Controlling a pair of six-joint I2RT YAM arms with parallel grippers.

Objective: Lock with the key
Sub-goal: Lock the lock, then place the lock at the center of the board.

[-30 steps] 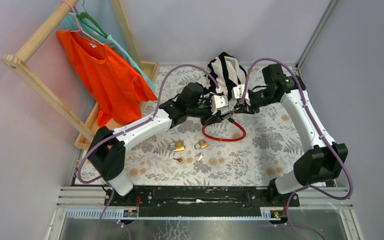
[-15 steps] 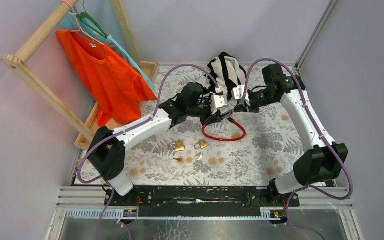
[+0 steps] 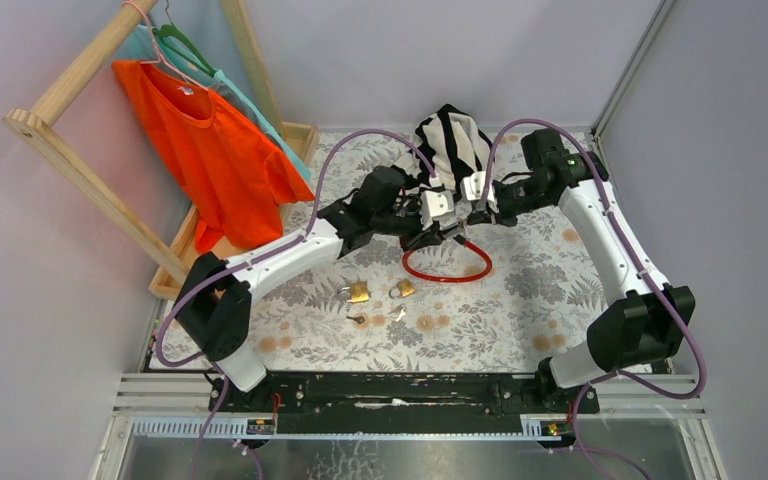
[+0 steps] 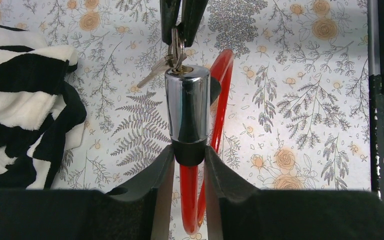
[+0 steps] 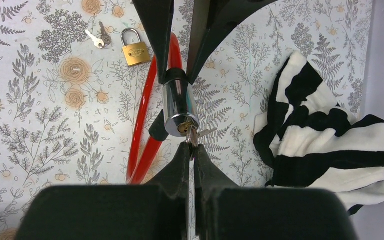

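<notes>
I will next lower my left gripper toward the bare tabletop beside the striped cloth and let go of the black collar there, because the chrome cylinder is held above the table.
A red cable lock lies looped on the floral table, its chrome cylinder lifted between the two arms. My left gripper is shut on the black collar at the cylinder's base. My right gripper is shut on the key, which sits in the keyhole on the cylinder's end face. A spare key hangs from the same ring. In the top view both grippers meet at mid-table over the red loop.
A black-and-white striped cloth lies just behind the grippers. Two brass padlocks and loose keys lie in front. A wooden rack with an orange shirt stands at the left.
The right arm's wrist has hardly moved; both grippers keep their hold at the lock cylinder. The red loop has shifted very little.
</notes>
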